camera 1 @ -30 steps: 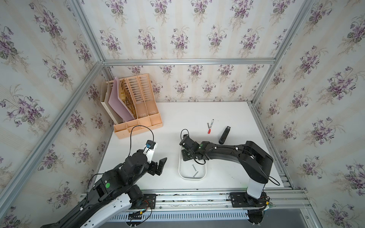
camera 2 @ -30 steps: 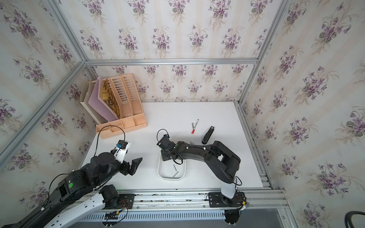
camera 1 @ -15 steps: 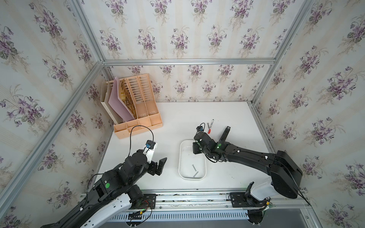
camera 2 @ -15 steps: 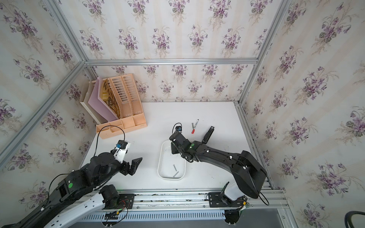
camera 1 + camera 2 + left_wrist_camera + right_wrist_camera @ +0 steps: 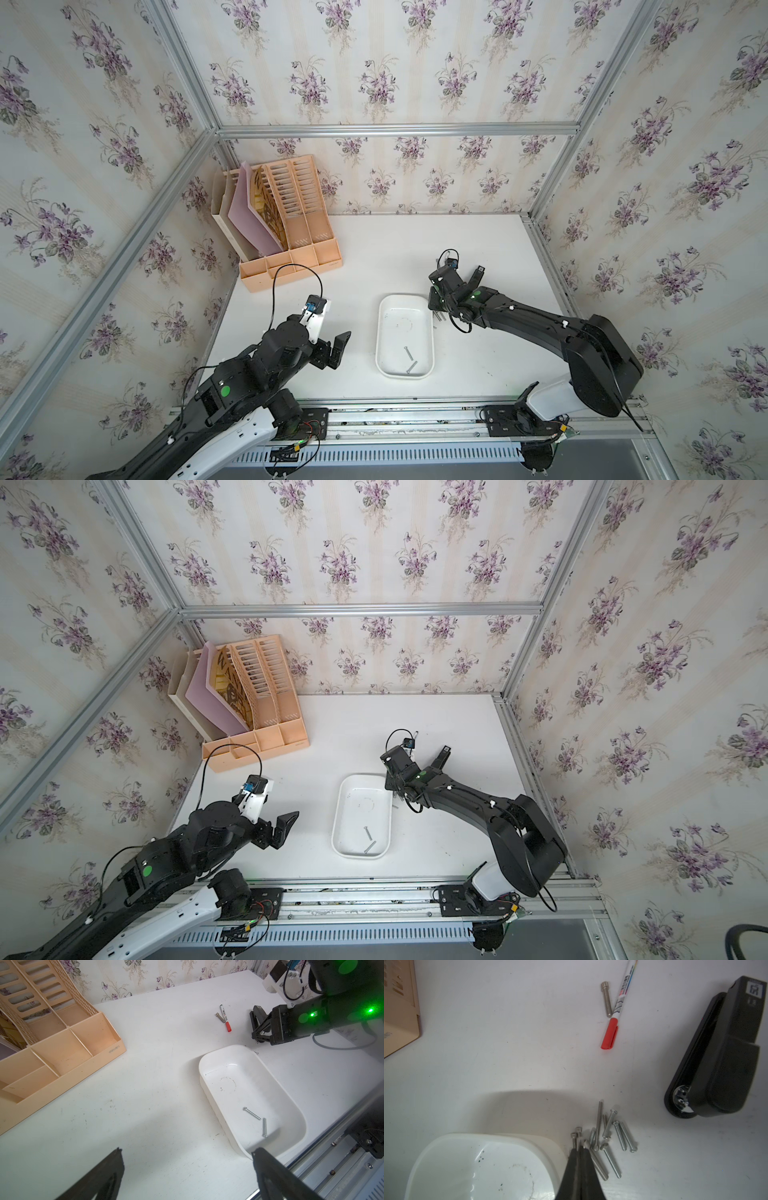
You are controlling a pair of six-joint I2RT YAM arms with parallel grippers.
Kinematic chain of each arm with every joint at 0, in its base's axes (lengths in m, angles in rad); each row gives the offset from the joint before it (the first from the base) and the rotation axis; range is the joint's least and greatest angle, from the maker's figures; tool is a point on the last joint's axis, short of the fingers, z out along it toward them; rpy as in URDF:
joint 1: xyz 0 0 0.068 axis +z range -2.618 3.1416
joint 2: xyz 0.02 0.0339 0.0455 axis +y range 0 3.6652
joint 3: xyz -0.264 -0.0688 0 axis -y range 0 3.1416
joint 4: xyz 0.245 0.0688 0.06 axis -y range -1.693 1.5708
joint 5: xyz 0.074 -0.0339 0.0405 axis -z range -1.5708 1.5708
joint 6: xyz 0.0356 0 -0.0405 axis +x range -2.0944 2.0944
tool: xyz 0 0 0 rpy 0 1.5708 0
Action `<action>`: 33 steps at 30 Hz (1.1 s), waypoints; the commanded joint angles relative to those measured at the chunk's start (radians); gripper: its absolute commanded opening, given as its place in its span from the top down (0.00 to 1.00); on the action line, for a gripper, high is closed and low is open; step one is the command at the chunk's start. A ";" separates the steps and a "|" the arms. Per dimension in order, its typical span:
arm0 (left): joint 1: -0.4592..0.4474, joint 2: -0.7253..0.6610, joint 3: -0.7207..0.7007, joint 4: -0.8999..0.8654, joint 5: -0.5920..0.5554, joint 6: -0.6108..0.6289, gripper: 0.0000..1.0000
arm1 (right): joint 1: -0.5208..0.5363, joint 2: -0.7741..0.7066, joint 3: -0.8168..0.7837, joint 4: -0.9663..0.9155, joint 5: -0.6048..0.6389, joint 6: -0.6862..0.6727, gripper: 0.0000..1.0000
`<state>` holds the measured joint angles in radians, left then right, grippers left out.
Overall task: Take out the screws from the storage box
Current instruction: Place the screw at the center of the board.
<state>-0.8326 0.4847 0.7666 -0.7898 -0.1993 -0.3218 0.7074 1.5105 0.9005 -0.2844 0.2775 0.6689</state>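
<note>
My right gripper should next move down onto the screw pile beside the box's far corner and let go of the thin screw, because the other screws lie gathered there.
The white storage box (image 5: 379,332) (image 5: 334,820) (image 5: 200,1068) (image 5: 488,1135) lies mid-table with two screws (image 5: 408,353) (image 5: 368,832) (image 5: 252,1113) in its near end. A pile of several screws (image 5: 610,1136) (image 5: 438,318) lies on the table just right of the box's far corner. My right gripper (image 5: 579,1147) (image 5: 434,309) (image 5: 257,1042) hangs low over that pile, shut on a thin screw whose head pokes out past the tips. My left gripper (image 5: 187,1151) (image 5: 337,340) hovers left of the box, open and empty.
A peach file organizer (image 5: 291,249) stands at the back left. Beyond the pile lie a red-and-white marker (image 5: 612,1022) with a thicker bolt (image 5: 606,999) beside it, and a black stapler (image 5: 720,1053). A metal rail (image 5: 415,415) runs along the table's front edge.
My right gripper has moved from inside the box's far end out over its right rim to the pile on the table, staying shut. The left arm has not moved.
</note>
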 commanded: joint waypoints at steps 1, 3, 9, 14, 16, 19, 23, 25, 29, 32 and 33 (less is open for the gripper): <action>0.000 -0.003 0.009 0.008 -0.009 -0.005 0.01 | -0.026 0.028 0.004 -0.031 -0.024 0.027 1.00; 0.000 -0.005 0.009 0.009 -0.011 -0.006 0.01 | -0.042 0.054 0.008 -0.029 -0.053 0.028 1.00; 0.000 -0.005 0.010 0.008 -0.008 -0.008 0.01 | -0.070 0.140 0.037 -0.035 -0.135 0.011 1.00; 0.000 -0.008 0.010 0.006 -0.012 -0.008 0.01 | -0.077 0.184 0.054 -0.041 -0.167 0.000 1.00; 0.000 -0.008 0.010 0.007 -0.012 -0.007 0.01 | -0.078 0.189 0.056 -0.042 -0.168 0.000 1.00; 0.000 -0.007 0.011 0.006 -0.012 -0.008 0.01 | -0.081 0.186 0.056 -0.047 -0.160 0.001 1.00; 0.000 -0.009 0.014 0.004 -0.009 -0.010 0.01 | -0.085 0.185 0.055 -0.050 -0.162 0.001 0.99; 0.000 -0.013 0.014 0.001 -0.010 -0.012 0.01 | -0.086 0.187 0.057 -0.050 -0.160 0.000 0.95; 0.000 -0.010 0.011 0.006 -0.015 -0.011 0.01 | -0.089 0.192 0.058 -0.051 -0.160 -0.003 0.82; 0.001 0.001 0.010 0.010 -0.011 -0.007 0.01 | -0.090 0.191 0.060 -0.050 -0.163 -0.007 0.78; 0.000 0.003 0.009 0.010 -0.012 -0.006 0.01 | -0.090 0.184 0.060 -0.049 -0.163 -0.008 0.78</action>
<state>-0.8322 0.4805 0.7719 -0.7906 -0.2031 -0.3256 0.6178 1.7016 0.9543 -0.3187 0.1131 0.6701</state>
